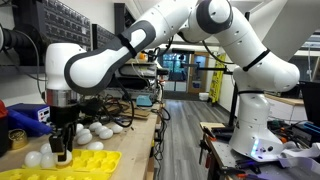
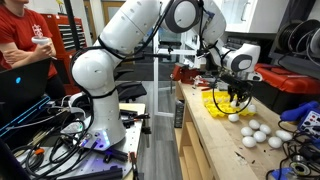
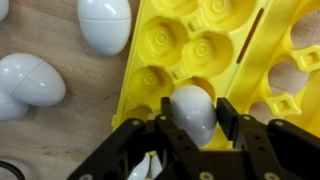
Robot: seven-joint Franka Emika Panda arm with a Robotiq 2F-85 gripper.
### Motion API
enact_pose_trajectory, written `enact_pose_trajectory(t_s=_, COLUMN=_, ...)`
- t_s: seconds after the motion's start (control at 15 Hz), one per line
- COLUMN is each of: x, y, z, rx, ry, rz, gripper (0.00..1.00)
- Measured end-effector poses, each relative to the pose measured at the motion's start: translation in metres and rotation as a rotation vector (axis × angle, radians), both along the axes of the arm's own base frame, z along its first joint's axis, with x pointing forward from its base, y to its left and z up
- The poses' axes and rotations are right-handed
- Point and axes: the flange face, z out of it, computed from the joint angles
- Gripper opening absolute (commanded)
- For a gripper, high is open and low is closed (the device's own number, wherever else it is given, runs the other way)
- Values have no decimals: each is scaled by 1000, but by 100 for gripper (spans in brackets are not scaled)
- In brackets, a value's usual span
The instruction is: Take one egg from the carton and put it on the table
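My gripper will next lift the egg out of its cup, carry it over the carton's long side to the bare tabletop beside it, then lower and release it.
In the wrist view my gripper [image 3: 196, 102] has a finger against each side of a white egg [image 3: 192, 120], which stands in a cup at the near edge of the yellow carton [image 3: 200, 45]. Some of the carton's other cups in this view are empty, and others hold white eggs. In both exterior views the gripper [image 1: 62, 150] [image 2: 237, 100] points down over the carton [image 1: 85, 165] [image 2: 214, 105] on the light wooden table [image 3: 90, 115]. Several loose white eggs [image 3: 105, 22] lie on the table beside the carton.
A cluster of loose eggs [image 1: 100, 130] [image 2: 257, 133] lies on the table [image 1: 125, 140] near the carton. A blue box [image 1: 30, 117] and a small yellow tub [image 1: 17, 137] stand behind it. Cables and tools crowd the far end. A person in red [image 2: 30, 50] stands at a distance.
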Motion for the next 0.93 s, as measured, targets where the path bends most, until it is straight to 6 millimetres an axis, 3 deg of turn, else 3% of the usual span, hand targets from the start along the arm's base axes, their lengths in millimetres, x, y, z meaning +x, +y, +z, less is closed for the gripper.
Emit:
enact_pose_trajectory(t_s=0.53, x=-1, y=-41, z=62, rx=-13, ry=-64, rz=-52, gripper=23)
enact_pose_trajectory(t_s=0.93, x=-18, y=-78, z=78, rx=-46, ry=-58, rz=-96, gripper=23)
